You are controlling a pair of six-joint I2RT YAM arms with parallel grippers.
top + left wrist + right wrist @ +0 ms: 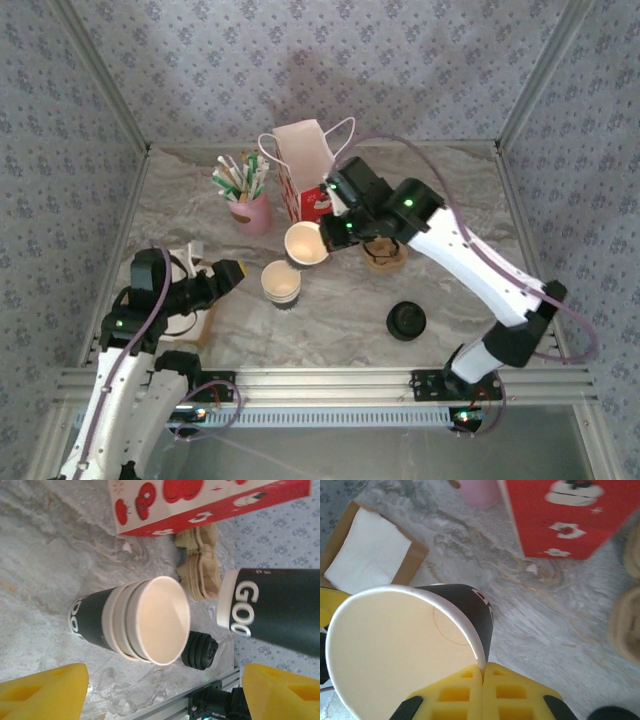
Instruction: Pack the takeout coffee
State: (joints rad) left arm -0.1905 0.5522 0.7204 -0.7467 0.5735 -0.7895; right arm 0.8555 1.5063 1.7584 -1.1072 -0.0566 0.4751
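My right gripper is holding the cup and should next move it back and down to let go of it on the open marble between the stack and the black lids, since that spot is below and back.
A black paper coffee cup [305, 244] with a white rim hangs tilted above the table. My right gripper [483, 672] is shut on that cup [410, 650], pinching its rim wall between the yellow pads. A stack of nested black cups [281, 283] stands on the marble table just in front of it. My left gripper [228, 272] is open to the left of the stack, apart from it. In the left wrist view the stack [140, 620] lies ahead of the wide-spread yellow fingers [45, 690], and the held cup [275, 610] is at the right. The red and white paper bag [305, 170] stands behind.
A pink cup of stirrers [250, 205] stands left of the bag. Brown cardboard cup carriers [385, 253] lie under the right arm, and a stack of black lids [406, 321] sits near the front. A cardboard tray of napkins [367, 555] is by the left arm.
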